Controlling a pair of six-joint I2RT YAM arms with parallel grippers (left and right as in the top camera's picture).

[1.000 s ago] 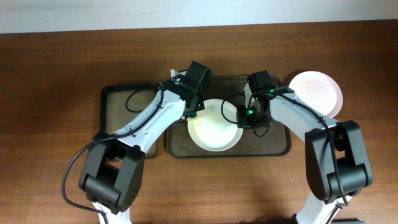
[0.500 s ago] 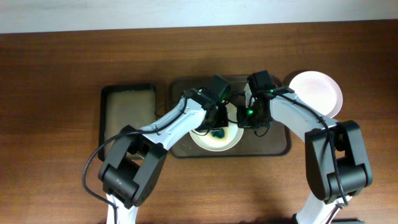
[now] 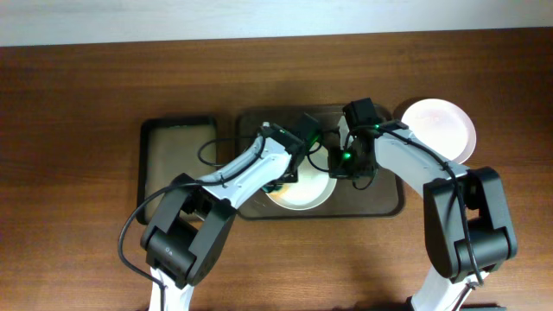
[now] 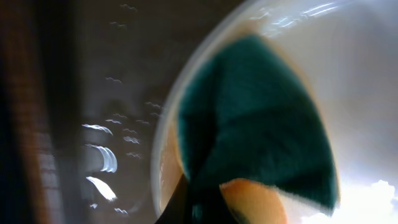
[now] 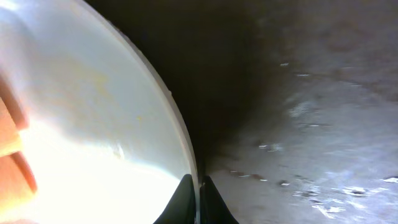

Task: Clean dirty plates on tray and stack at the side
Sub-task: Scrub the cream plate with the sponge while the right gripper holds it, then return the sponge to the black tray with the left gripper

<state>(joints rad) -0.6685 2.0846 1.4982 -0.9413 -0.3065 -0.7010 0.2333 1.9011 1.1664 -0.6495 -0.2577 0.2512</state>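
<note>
The left gripper needs to rise off the plate, move left in the overhead view, and lower to release the sponge at the smaller black tray (image 3: pixel 183 160), because that tray is empty.
A white plate (image 3: pixel 308 192) with faint yellow smears lies on the dark brown tray (image 3: pixel 380 195). My left gripper (image 3: pixel 290 173) is shut on a teal-green sponge (image 4: pixel 255 118) and presses it on the inside of the plate (image 4: pixel 364 93) near its left rim. My right gripper (image 3: pixel 347 166) is shut on the plate's right rim (image 5: pixel 81 124); its fingertips (image 5: pixel 198 186) pinch the edge over the tray floor (image 5: pixel 311 124). Another white plate (image 3: pixel 441 128) sits on the table to the right of the tray. A third plate does not show separately.
A smaller black tray (image 3: pixel 177 160) lies left of the brown tray. Both arms cross over the brown tray's middle. The wooden table ends at a pale wall along the top.
My left arm moved down and right from over the plate's left edge onto the plate with the sponge, then shifted left across it. The right gripper and plate stayed still.
</note>
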